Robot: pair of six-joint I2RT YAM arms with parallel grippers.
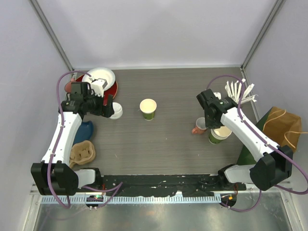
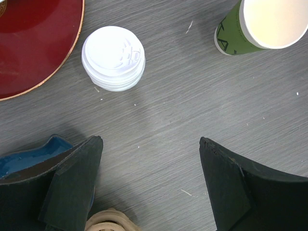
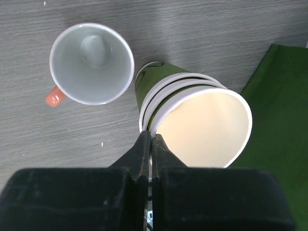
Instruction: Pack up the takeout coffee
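Observation:
The right gripper lifts the top cup to the clear table beside the lidless cup next, left in the top view, then lowers and releases it.
No cup with a lid on shows. A lidless green paper cup [image 1: 148, 109] stands mid-table and also shows in the left wrist view [image 2: 250, 29]. A stack of white lids [image 1: 115, 111] lies left of it, seen close in the left wrist view [image 2: 113, 57]. My left gripper [image 1: 107, 107] hangs open and empty over bare table just short of the lids [image 2: 150, 140]. A stack of nested green cups [image 1: 219, 134] stands at the right. My right gripper [image 1: 211, 126] is shut on a rim of that stack [image 3: 192, 115], its fingertips [image 3: 150, 136] pinched at the near-left rim.
A small pink-handled mug [image 3: 91, 62] stands right beside the cup stack. A red plate [image 2: 33, 43] with a white bowl [image 1: 100, 77] is far left, a blue dish [image 2: 24, 159] and tan pulp carrier [image 1: 83, 153] below it. White cutlery [image 1: 238, 91] and a paper bag [image 1: 281, 126], green outside and brown inside [image 3: 279, 110], are at the right.

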